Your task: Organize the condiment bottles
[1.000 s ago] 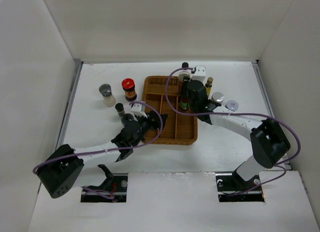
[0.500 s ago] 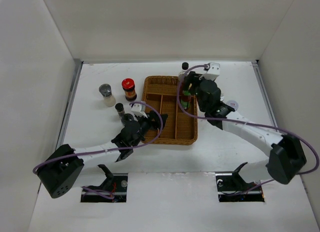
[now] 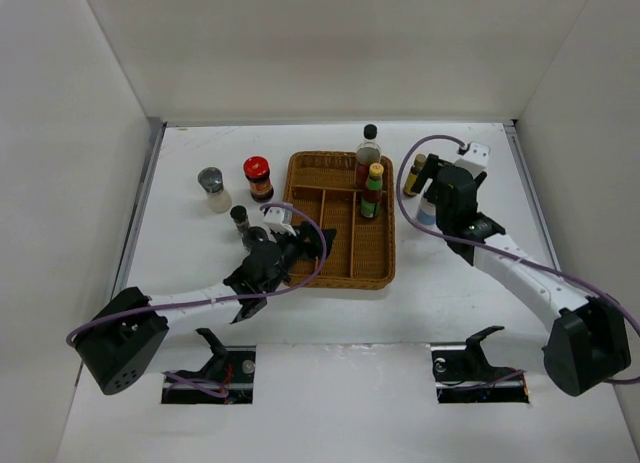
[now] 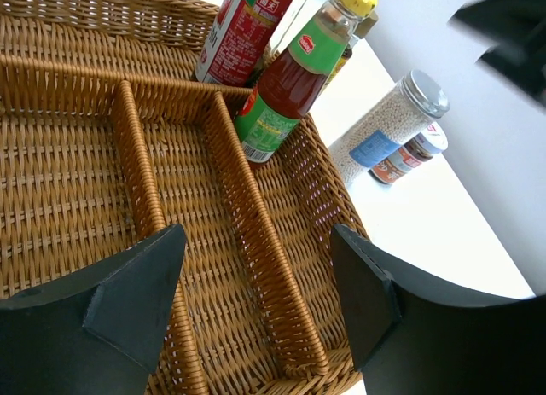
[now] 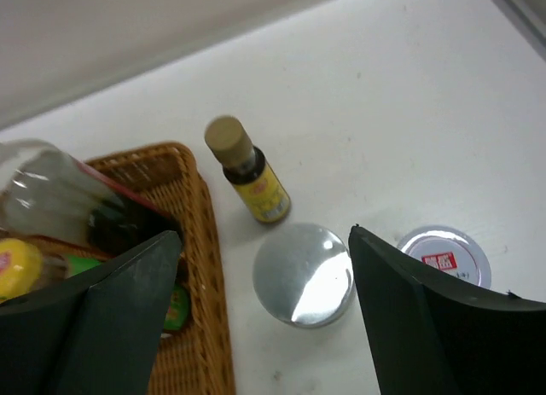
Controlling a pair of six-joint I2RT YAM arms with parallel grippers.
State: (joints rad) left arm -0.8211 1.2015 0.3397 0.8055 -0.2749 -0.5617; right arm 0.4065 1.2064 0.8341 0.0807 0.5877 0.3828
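Note:
I should next lower my right gripper around the shaker's silver cap [image 5: 304,275] and close on it, because the cap is below the gripper, between its open fingers.
The brown wicker tray [image 3: 340,245] holds two condiment bottles in its far and right compartments: a black-capped clear bottle [image 3: 369,155] and a yellow-capped sauce bottle [image 3: 373,191]. Left of the tray stand a red-lidded dark jar [image 3: 258,178], a silver-capped shaker [image 3: 211,188] and a small dark-capped bottle [image 3: 240,221]. To the tray's right, my right gripper [image 3: 437,198] hangs open above another silver-capped shaker [image 5: 304,274], with a slim tan-capped bottle [image 5: 247,169] and a low jar [image 5: 444,257] beside it. My left gripper [image 4: 258,233] is open and empty over the tray's near dividers.
The tray's right rim [image 5: 200,241] runs just right of the right gripper's left finger. White walls enclose the table on three sides. The left arm's purple cable loops over the tray's near left corner [image 3: 300,268].
My right gripper opened, left the yellow-capped sauce bottle standing in the tray, and swung right to hang over the shaker beside the tray. The left arm stayed still.

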